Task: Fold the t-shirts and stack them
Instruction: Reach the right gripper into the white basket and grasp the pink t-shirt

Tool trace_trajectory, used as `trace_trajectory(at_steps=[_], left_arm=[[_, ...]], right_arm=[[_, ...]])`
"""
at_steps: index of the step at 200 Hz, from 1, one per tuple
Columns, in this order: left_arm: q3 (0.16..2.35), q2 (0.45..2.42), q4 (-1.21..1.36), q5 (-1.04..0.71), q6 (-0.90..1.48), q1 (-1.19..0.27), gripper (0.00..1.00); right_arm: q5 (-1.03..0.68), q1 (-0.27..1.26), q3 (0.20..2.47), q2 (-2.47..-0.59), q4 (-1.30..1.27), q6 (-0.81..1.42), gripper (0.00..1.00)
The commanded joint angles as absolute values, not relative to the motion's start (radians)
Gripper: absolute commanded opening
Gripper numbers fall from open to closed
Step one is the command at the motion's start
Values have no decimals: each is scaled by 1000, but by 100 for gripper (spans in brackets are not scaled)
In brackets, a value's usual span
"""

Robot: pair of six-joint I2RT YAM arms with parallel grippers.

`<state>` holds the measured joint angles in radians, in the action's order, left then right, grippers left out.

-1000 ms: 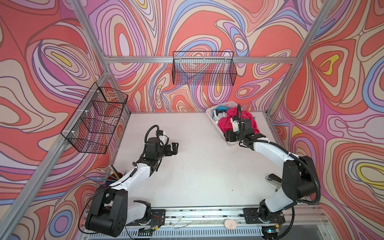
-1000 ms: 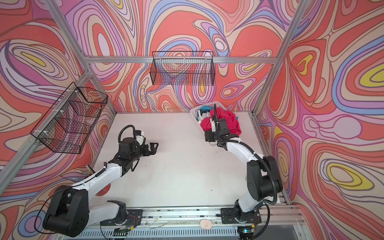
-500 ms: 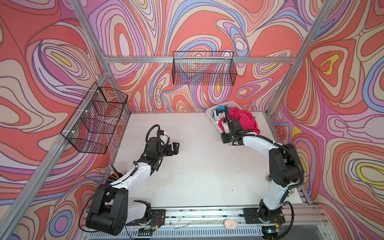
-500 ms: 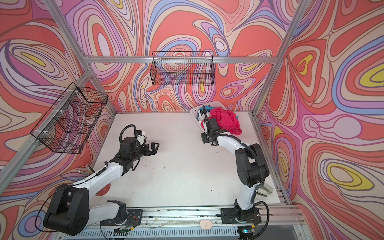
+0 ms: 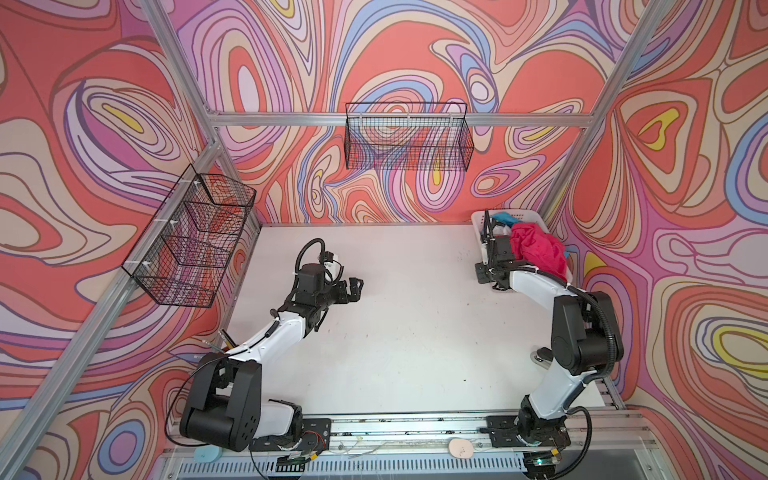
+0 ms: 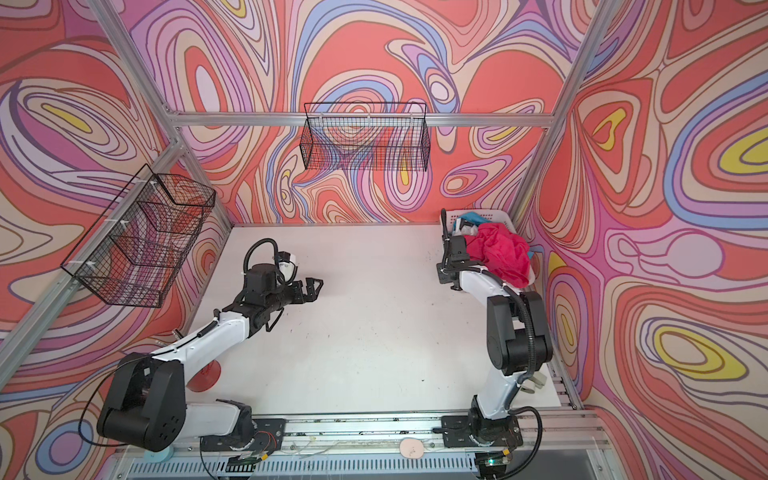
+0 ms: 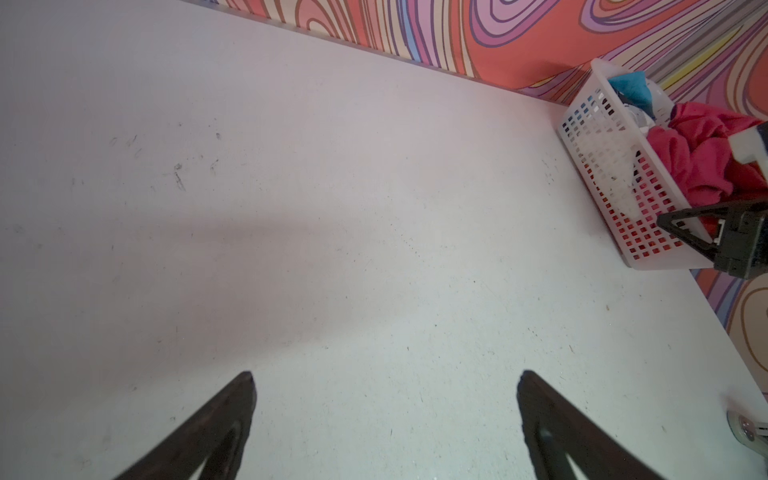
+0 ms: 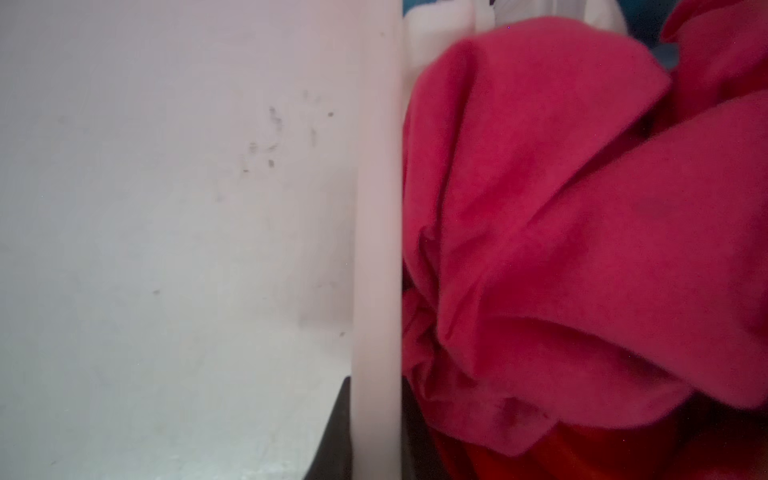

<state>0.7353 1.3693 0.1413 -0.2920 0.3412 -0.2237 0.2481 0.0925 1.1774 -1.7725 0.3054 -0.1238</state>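
My right gripper is going to push the basket's table-side rim away from the table's middle, toward the side, and release it next. The basket still covers some of the table.
The t-shirts lie bunched in a white slotted basket (image 5: 535,216) at the table's back right corner. A magenta-pink one (image 5: 538,249) (image 6: 503,253) (image 8: 582,208) is on top, with teal (image 7: 631,87) and white (image 5: 505,227) cloth behind it and red (image 8: 582,461) under it. My right gripper (image 5: 487,266) (image 8: 376,380) is shut on the basket's rim (image 8: 376,208) at its table-side wall, one finger on each side, beside the pink shirt. My left gripper (image 5: 357,286) (image 7: 384,376) hangs open over bare table left of the middle, holding nothing.
A black wire basket (image 5: 409,137) hangs on the back wall and a tiered one (image 5: 195,237) on the left wall. A grey and black tool (image 7: 744,432) sits near the table's right edge. Pens (image 5: 226,338) poke up at the left edge.
My right gripper has moved from over the shirts in the basket to its table-side wall and has shut on the rim. The left arm has barely moved.
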Motion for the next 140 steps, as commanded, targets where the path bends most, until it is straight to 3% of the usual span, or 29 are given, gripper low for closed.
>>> trace_trajectory(at_steps=[1, 97, 109, 140], left_arm=[[753, 1391, 129, -321, 330, -233, 100], [717, 1388, 157, -307, 346, -247, 100], [715, 1383, 155, -305, 343, -247, 100], [718, 1371, 143, -309, 333, -247, 100]], right_arm=[[273, 88, 1158, -1755, 284, -180, 0], [361, 54, 1151, -1784, 279, -271, 0], [351, 54, 1151, -1767, 280, -256, 8], [254, 55, 1229, -1657, 367, -192, 42]])
